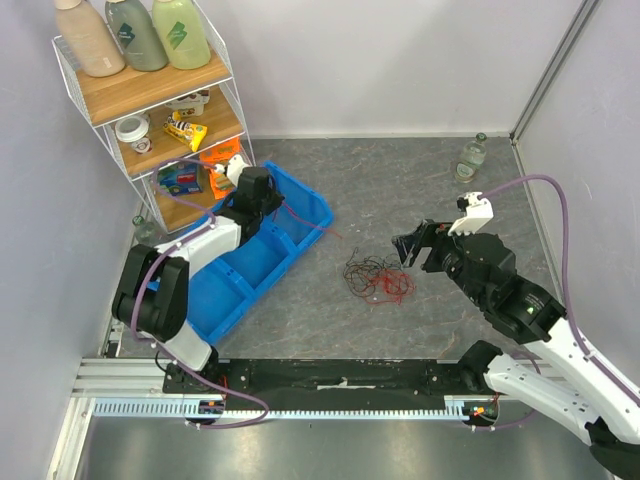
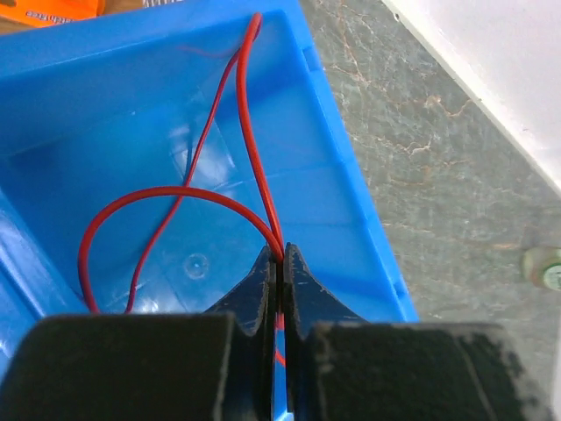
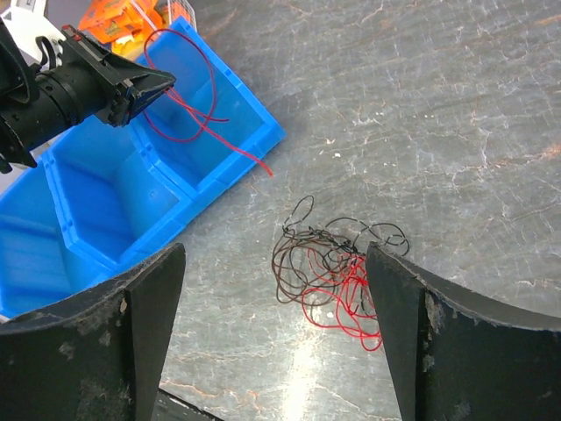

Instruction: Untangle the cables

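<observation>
Next I will move my left gripper down deeper into the blue bin's far section and release the single red cable, since its loop already hangs between that section's sides.
A tangled bunch of thin black and red cables [image 1: 378,279] lies on the grey table; the right wrist view shows it [image 3: 337,267] below my open, empty right gripper [image 3: 273,289], which hovers just right of it in the top view [image 1: 412,247]. My left gripper [image 2: 281,256] is shut on a single red cable [image 2: 175,197] and holds it over the far compartment of the blue bin [image 2: 351,175]. That cable loops inside the bin and trails over its rim onto the table [image 1: 312,222]. The left gripper also shows in the top view [image 1: 258,190].
A wire shelf [image 1: 150,100] with bottles and small packages stands at the back left, close behind the blue bin [image 1: 250,270]. A small glass jar [image 1: 472,156] stands at the back right. Walls close the table on the left, back and right.
</observation>
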`<state>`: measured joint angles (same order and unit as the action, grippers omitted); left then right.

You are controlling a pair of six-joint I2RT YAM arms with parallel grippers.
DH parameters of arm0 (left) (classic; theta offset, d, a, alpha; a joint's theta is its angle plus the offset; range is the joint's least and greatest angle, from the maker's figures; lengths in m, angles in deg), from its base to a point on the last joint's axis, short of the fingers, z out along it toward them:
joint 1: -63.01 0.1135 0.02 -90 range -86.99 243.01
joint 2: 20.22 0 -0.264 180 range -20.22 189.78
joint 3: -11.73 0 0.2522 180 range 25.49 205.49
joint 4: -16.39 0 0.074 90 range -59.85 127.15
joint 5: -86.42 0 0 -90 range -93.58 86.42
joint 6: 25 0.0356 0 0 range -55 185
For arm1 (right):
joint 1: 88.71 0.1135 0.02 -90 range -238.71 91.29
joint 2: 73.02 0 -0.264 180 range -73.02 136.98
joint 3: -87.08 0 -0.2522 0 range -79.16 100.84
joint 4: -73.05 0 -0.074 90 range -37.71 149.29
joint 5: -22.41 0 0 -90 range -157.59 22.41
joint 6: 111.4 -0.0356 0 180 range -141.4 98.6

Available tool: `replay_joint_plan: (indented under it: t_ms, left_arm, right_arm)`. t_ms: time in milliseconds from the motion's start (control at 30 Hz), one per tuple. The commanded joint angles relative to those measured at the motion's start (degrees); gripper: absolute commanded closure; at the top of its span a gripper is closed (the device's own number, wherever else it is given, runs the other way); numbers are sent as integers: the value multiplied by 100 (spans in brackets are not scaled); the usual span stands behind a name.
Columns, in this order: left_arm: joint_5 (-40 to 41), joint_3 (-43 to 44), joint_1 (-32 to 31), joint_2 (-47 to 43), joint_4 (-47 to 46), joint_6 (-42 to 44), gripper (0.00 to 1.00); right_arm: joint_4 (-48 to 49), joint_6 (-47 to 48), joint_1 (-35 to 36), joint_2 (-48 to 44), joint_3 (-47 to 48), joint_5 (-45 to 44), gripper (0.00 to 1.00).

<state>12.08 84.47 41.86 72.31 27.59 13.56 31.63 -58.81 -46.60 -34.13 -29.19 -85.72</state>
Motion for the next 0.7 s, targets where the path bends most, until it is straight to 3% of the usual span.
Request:
replay_joint_plan:
  t_ms: [0,300,467,500,600,667]
  left_arm:
    - [858,-220,-196,168,-1588,1284,98]
    - [1624,-72,-373,695,-1740,2120,98]
    - [1783,948,-373,1231,509,1111,98]
    - [1713,1036,-373,1284,694,979,96]
    - [1765,1116,-381,1268,1152,505,72]
    - [1739,1107,-382,1163,1232,503,62]
  right_arm:
    - [24,76,-10,65,-41,-103,9]
    - [85,32,-18,118,-207,-94,9]
    - [147,14,-18,171,-295,-50,9]
    - [147,14,-10,180,-313,-33,9]
    - [173,5,-10,197,-348,-6,9]
    - [191,-3,-10,206,-374,20,9]
